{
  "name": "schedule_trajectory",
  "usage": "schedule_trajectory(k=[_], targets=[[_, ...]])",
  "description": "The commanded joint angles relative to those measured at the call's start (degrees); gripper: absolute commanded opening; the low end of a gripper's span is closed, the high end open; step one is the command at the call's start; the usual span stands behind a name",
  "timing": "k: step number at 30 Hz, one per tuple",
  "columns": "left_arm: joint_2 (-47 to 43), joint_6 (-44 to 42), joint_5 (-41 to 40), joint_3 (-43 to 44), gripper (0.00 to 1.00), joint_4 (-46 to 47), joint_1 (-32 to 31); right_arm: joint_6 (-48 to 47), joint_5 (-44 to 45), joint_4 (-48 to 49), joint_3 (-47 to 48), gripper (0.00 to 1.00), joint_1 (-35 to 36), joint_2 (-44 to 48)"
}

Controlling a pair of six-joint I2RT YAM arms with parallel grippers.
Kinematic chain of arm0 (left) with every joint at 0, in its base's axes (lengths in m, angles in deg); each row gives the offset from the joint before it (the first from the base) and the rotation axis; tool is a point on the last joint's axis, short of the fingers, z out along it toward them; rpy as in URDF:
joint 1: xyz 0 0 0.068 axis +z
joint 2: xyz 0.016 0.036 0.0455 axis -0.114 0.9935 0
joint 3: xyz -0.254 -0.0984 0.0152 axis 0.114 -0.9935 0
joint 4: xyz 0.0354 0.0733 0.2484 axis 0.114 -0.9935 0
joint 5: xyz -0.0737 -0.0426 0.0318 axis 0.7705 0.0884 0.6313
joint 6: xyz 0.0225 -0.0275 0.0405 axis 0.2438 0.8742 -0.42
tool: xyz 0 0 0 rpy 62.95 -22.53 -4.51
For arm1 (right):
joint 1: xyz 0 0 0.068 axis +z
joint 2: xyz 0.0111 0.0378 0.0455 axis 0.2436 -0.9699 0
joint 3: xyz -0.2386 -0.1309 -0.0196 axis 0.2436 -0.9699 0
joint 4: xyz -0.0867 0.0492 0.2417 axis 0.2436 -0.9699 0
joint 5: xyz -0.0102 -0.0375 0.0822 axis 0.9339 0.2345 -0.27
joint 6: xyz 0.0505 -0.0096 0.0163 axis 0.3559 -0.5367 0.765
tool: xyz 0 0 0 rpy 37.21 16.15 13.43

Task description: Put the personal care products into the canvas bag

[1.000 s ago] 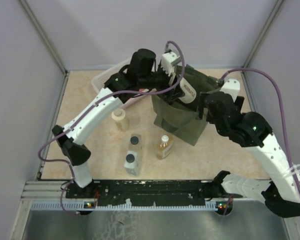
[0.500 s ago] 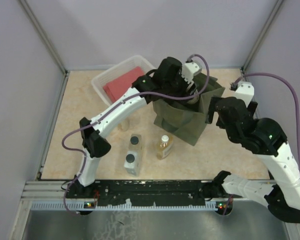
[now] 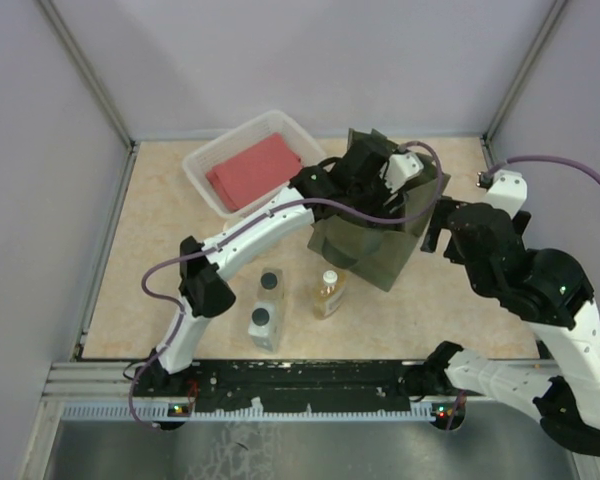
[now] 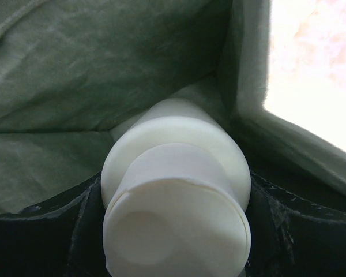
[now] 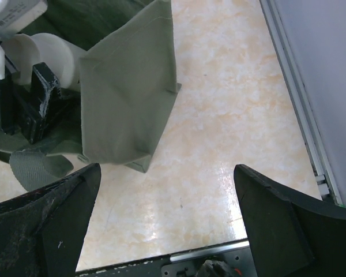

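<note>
The bag's bottom is still below my left gripper. My left gripper should next lower the cream bottle (image 4: 173, 190) deeper between the green fabric sides of the bag and release it there.
The olive canvas bag (image 3: 375, 245) stands open at mid-table. My left gripper (image 4: 176, 231) is down inside its mouth, shut on a cream bottle (image 4: 173, 190) whose wide round cap faces the camera, with green fabric (image 4: 75, 86) behind it and bare table showing past the bag's rim. On the table in front of the bag stand two grey bottles (image 3: 268, 286) (image 3: 262, 324) with dark caps and an amber bottle (image 3: 327, 295) with a white cap. My right gripper (image 5: 167, 219) hangs open over bare table just right of the bag (image 5: 132, 86), holding nothing.
A white plastic basket (image 3: 202, 170) with a red cloth (image 3: 252, 170) stands at the back left. Grey walls close the table in on three sides. A metal rail (image 5: 219, 254) runs along the near edge.
My left arm shifted a little right over the bag and lowered the cream bottle into its mouth. The right arm drew back to the right, away from the bag's rim.
</note>
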Motion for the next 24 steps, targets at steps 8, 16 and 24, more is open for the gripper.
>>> schedule_trajectory(k=[8, 16, 24], targets=[[0.76, -2.22, 3.82, -2.99, 0.0, 0.77, -0.1, 1.32, 0.68, 0.56, -0.82, 0.99, -0.2, 1.73], [2.95, -2.71, 5.99, -6.13, 0.0, -0.32, -0.09, 1.59, 0.12, 0.62, -1.73, 0.99, -0.21, 2.68], [1.78, -2.63, 6.71, -13.0, 0.0, 0.42, -0.69, 1.85, 0.04, 0.5, -2.55, 0.99, -0.23, 3.06]])
